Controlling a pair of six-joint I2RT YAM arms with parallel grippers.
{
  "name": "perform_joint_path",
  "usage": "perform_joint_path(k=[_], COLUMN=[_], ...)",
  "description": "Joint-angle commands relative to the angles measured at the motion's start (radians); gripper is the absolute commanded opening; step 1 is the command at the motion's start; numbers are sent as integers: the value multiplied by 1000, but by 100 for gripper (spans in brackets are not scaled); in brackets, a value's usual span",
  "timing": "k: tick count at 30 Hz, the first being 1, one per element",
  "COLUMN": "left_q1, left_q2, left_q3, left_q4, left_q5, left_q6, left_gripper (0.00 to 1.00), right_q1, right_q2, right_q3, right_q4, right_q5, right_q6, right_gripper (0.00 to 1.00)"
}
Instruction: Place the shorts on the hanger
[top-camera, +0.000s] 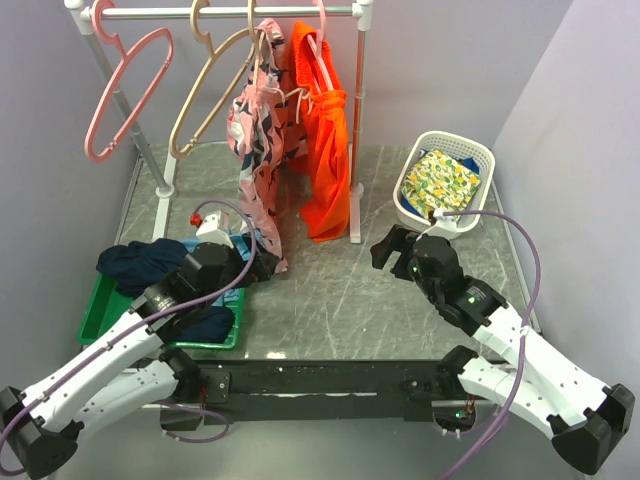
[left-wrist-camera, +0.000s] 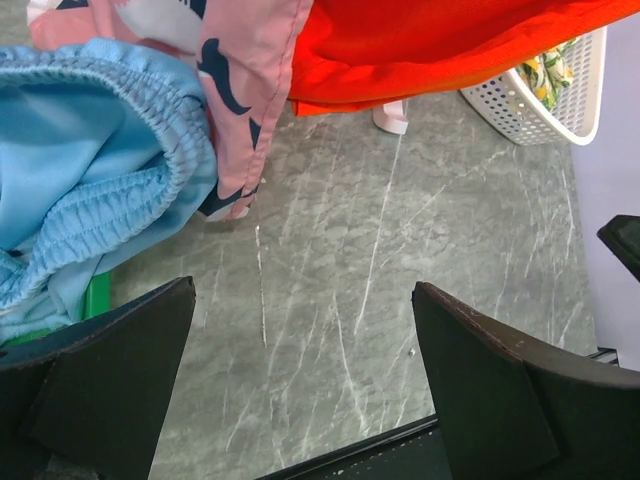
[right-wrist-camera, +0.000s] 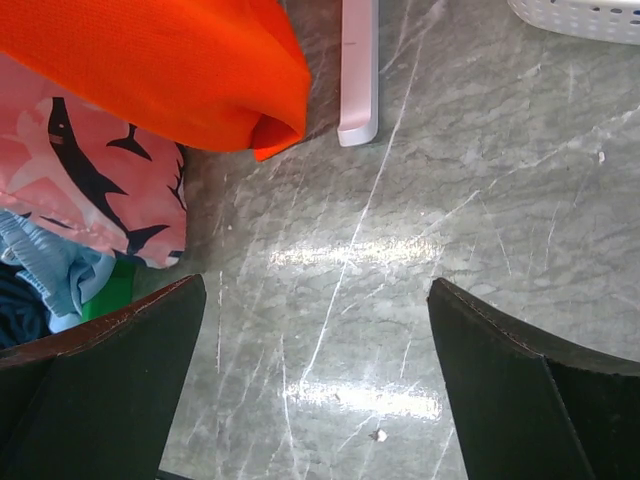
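The navy shorts' far end hangs past the tray's rim, so I will move my left gripper to the left in the top view and down onto it.
The dark navy shorts (top-camera: 140, 262) lie spread across a green tray (top-camera: 98, 312) on the left, from its far end to its near edge; a sliver of them shows at the edge of the right wrist view (right-wrist-camera: 16, 318). The tan hanger (top-camera: 177, 145) hangs bare on the rack's rail, second from the left. My left gripper (top-camera: 263, 264) (left-wrist-camera: 303, 292) hovers open just right of the tray, over bare table. The right gripper (top-camera: 387, 247) (right-wrist-camera: 316, 285) is open too, well above the table, right of its middle, pointing left. Neither holds anything.
A pink hanger (top-camera: 93, 135) hangs left of the tan one. Shark-print pink shorts (top-camera: 258, 130) and orange shorts (top-camera: 322, 150) hang at the rack's right. Light blue shorts (left-wrist-camera: 90, 170) spill from the tray. A white basket (top-camera: 478, 158) stands back right. The rack's white foot (right-wrist-camera: 358, 70) rests between the arms.
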Motion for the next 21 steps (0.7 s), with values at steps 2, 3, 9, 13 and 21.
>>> perform_joint_path(k=[2,3,9,13,21], left_q1=[2,1,2,9,290], left_q2=[-5,1,41,39,53], left_q3=[33,40,99,114,39], left_q4=[-55,-98,-225,-290,-207], left_q5=[-22,-31,-125,-163,-54], left_q6=[-35,-45,-147,-190,-157], left_gripper=[96,96,96,97,98], right_q1=[-4,-4,-4,-4,-3], right_q2=[-23,-21,-21,-26,-40], right_q3=[-6,-6,-15,-31,-52], right_q4=[29,29,31,45,65], right_q5=[-5,-8,-21,-32,-63], right_q6=[-16,-16,-12,-12,-18], right_gripper=[100,100,100,100,100])
